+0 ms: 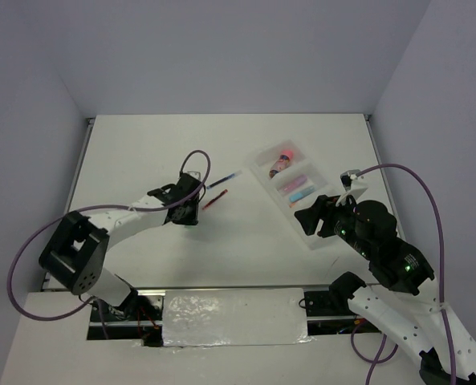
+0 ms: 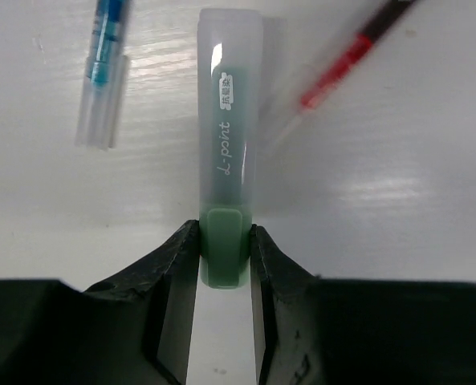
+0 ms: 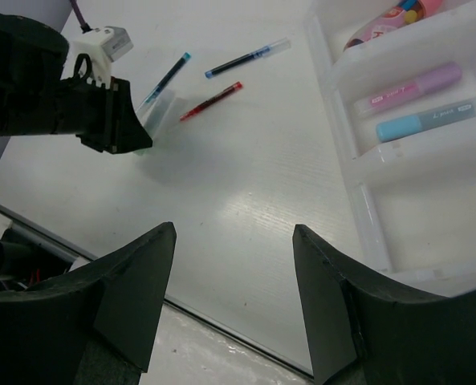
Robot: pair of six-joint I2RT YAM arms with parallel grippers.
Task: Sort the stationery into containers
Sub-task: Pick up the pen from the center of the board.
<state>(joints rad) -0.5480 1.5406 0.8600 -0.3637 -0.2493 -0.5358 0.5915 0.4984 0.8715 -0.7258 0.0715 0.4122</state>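
My left gripper will next lift past the red pen (image 1: 215,200), over the matching purple and blue sticks that lie in the tray's middle section (image 1: 297,190), and release the green stick there.
My left gripper (image 2: 223,233) is shut on the green end of a green pastel stick (image 2: 228,152) with a clear cap, low over the table; it also shows in the top view (image 1: 185,210). A teal pen (image 2: 105,72) and a red pen (image 2: 342,68) lie just beyond it. A dark-blue pen (image 1: 221,181) lies near the red pen (image 1: 215,200). The white three-compartment tray (image 1: 322,237) holds a pink cylinder (image 1: 282,160) at its far end and purple (image 3: 414,87) and blue (image 3: 422,120) sticks in the middle. My right gripper (image 3: 233,233) is open and empty, beside the tray's near end. No orange stick shows.
The tray's near compartment (image 3: 430,216) holds nothing. The table's near edge (image 3: 221,317) shows between my right fingers in the right wrist view. Purple cables loop over both arms (image 1: 197,156). Grey walls close in the table at the back and sides.
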